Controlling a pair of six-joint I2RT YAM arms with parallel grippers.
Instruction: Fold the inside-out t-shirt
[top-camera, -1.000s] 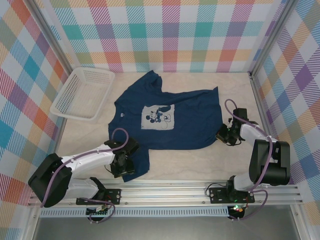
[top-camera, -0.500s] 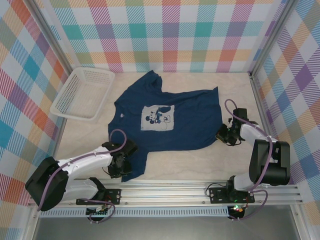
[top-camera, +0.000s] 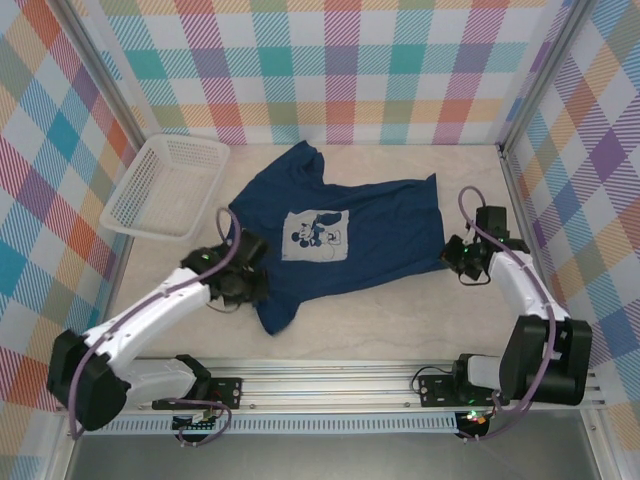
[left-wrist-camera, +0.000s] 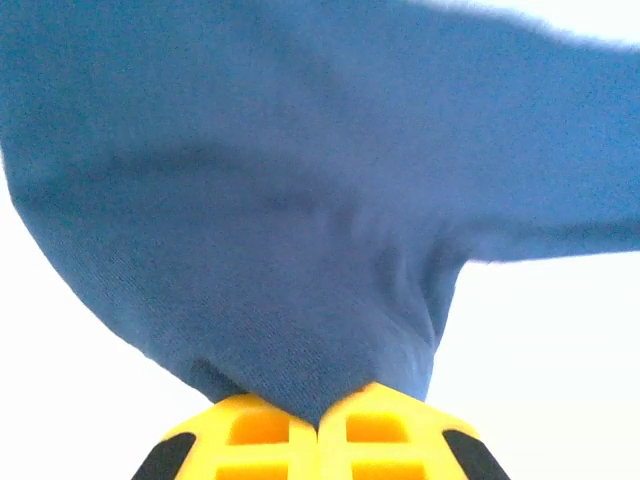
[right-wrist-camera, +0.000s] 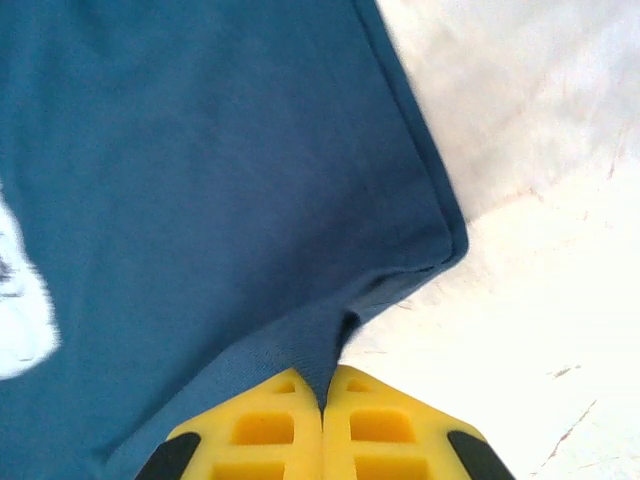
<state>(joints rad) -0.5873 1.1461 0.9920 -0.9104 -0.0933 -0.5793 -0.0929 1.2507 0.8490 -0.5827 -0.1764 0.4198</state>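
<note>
My right gripper swings the shirt's hem up next, then outward, and will release it high above the tabletop (top-camera: 406, 166) to flip the shirt over, as the print faces up.
The t-shirt (top-camera: 345, 240) is dark navy with a pale cartoon print on its chest and lies spread across the middle of the table. My left gripper (top-camera: 240, 283) is shut on the shirt's near left sleeve, with blue cloth (left-wrist-camera: 300, 250) pinched between the yellow fingers (left-wrist-camera: 240, 435) and lifted toward the shirt's middle. At the shirt's right edge my right gripper (top-camera: 462, 257) is shut on the hem corner, where the fabric (right-wrist-camera: 250, 200) folds up between its yellow fingers (right-wrist-camera: 380, 425).
A white slatted basket (top-camera: 165, 187) leans against the left wall at the back left. Checked walls close in the table on three sides, and a metal rail (top-camera: 330, 385) runs along the near edge.
My left gripper closed on the near sleeve and carried it away from the near edge and up. The right gripper lifted slightly with the hem corner in its grip.
</note>
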